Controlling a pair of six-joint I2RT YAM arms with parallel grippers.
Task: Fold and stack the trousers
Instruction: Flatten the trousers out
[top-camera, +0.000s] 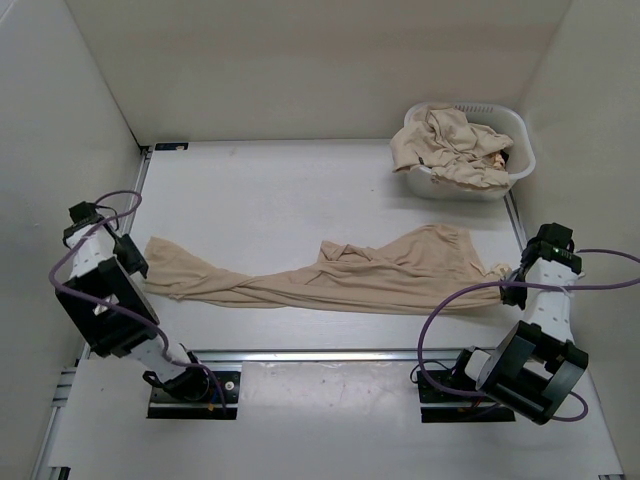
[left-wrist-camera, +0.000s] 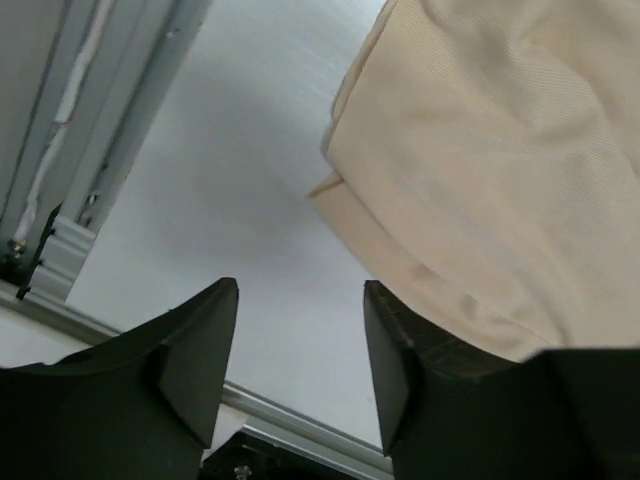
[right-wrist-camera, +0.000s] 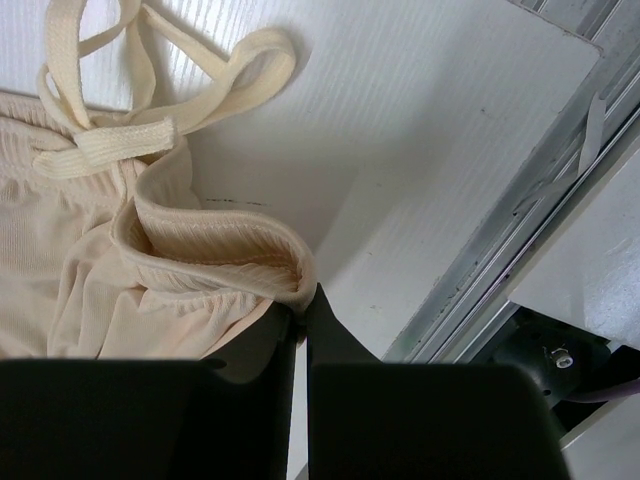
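The robot next needs to pull the folded waistband in its right gripper back to the bare part of the table by the near bar (top-camera: 496, 335) (right-wrist-camera: 400, 275), to spread it and release it.
One pair of beige trousers (top-camera: 340, 280) lies stretched across the table, legs to the left, waist to the right. My right gripper (right-wrist-camera: 303, 300) is shut on the ribbed waistband (right-wrist-camera: 215, 255) at the trousers' right end; the drawstring (right-wrist-camera: 150, 90) lies loose beyond it. My left gripper (left-wrist-camera: 300, 350) is open and empty just left of the leg cuff (left-wrist-camera: 480, 180), its right finger (left-wrist-camera: 385, 350) beside the fabric edge. In the top view the left gripper (top-camera: 133, 262) is at the leg end and the right gripper (top-camera: 522, 272) at the waist end.
A white laundry basket (top-camera: 505, 185) at the back right holds more beige trousers (top-camera: 450, 145). White walls close in the table on three sides. Metal rails (top-camera: 330, 355) run along the near edge; a rail also runs along the left edge (left-wrist-camera: 110, 140).
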